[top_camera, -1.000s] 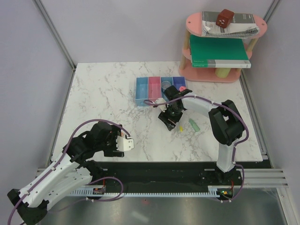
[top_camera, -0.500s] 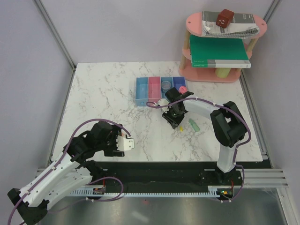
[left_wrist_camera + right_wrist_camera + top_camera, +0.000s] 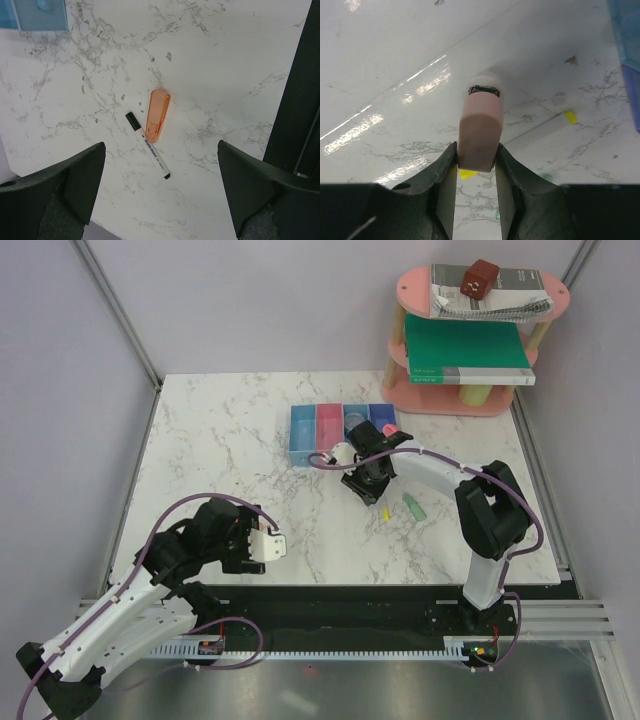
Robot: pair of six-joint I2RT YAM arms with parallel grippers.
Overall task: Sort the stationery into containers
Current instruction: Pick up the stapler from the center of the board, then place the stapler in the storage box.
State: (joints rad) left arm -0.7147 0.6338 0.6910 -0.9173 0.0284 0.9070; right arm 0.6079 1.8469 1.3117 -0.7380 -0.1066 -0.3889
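The stapler hangs low before the sides of the containers, so my right gripper next needs to rise outward over the light blue bin beside the dark blue one and dip to release it.
My right gripper is shut on a pink stapler with a white end, held just above the marble table. In the top view the right gripper hangs just in front of the joined containers: light blue, pink, light blue and dark blue. A thin yellow pen and a green cap-shaped piece lie near it. My left gripper is open over an orange stick and a black-capped pen; in the top view the left gripper sits near the front left.
A pink two-tier oval shelf stands at the back right, holding a green book and a spiral notebook with a brown object. A small pink item lies in the dark blue bin.
The right gripper closed on the pink stapler and moved up and left with it, towards the bins, uncovering the yellow pen. The left arm has not moved.
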